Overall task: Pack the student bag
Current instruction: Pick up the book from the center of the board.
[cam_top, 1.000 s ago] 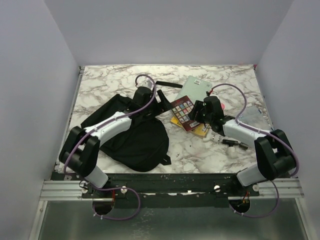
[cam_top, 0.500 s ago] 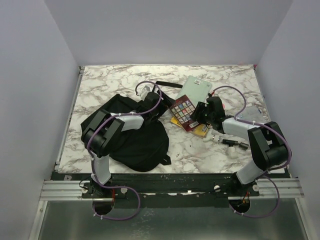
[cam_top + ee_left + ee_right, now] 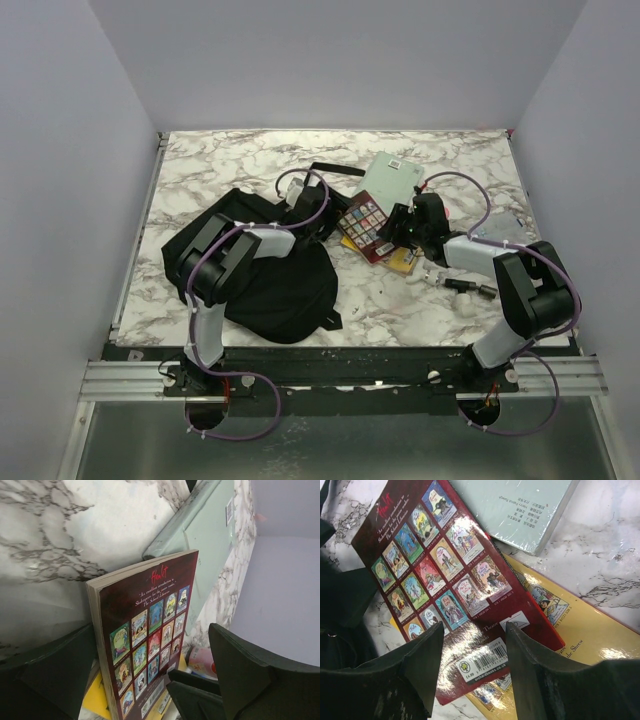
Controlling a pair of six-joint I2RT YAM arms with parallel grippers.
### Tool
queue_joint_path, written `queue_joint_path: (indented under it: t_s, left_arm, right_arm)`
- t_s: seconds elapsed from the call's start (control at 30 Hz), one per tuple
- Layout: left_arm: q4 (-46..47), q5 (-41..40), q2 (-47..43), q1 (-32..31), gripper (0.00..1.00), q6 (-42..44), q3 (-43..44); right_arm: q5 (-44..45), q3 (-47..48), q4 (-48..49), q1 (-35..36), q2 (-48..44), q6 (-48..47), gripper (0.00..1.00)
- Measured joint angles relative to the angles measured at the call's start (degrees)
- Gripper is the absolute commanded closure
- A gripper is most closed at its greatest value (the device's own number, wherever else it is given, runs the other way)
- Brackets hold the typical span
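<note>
The left gripper stays nearly in place and squeezes its fingers shut next, since the red book's edge by the bag already stands between them.
The student bag [image 3: 272, 275], a big soft black backpack, lies flat at the left-centre of the table. A dark red book [image 3: 362, 222] with small cover pictures lies beside it on a yellow book [image 3: 402, 262], next to a pale green book [image 3: 390, 178]. My left gripper [image 3: 328, 222] is open at the red book's left edge. In the left wrist view the red book [image 3: 150, 645] stands between its spread jaws [image 3: 150, 630]. My right gripper [image 3: 393, 232] is open over the book's other end. The barcode end [image 3: 485, 662] shows between its fingers [image 3: 475, 630].
A black strap [image 3: 335, 168] lies behind the bag. A pink object [image 3: 441, 213] sits behind my right wrist and shows in the left wrist view [image 3: 202, 662]. A small dark pen-like item [image 3: 465, 287] lies near the right arm. The marble table [image 3: 220, 160] is walled on three sides.
My left arm has folded back over the bag and its gripper has moved right, down to the red book's edge. The right gripper has barely moved.
</note>
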Motion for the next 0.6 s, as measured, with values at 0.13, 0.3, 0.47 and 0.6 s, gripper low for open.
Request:
queue_joint_path:
  t_s: [0.13, 0.3, 0.47, 0.6]
  left_arm:
    - [0.1, 1.3, 2.3, -0.2, 0.13, -0.4, 3.0]
    - [0.0, 1.4, 2.4, -1.6, 0.38, -0.2, 3.2]
    - [-0.1, 1.7, 2.4, -1.9, 0.77, 0.9, 3.3]
    - [-0.3, 1.8, 0.9, -1.8, 0.97, 2.6, 2.3]
  right_arm:
    - [-0.5, -0.3, 0.2, 0.0, -0.6, 0.0, 0.44]
    - [-1.6, -1.3, 1.6, 0.0, -0.7, 0.0, 0.44]
    - [-3.5, -1.4, 2.4, -0.1, -0.6, -0.5, 0.40]
    - [-5.3, -3.1, 3.6, -0.1, -2.5, -1.4, 0.37]
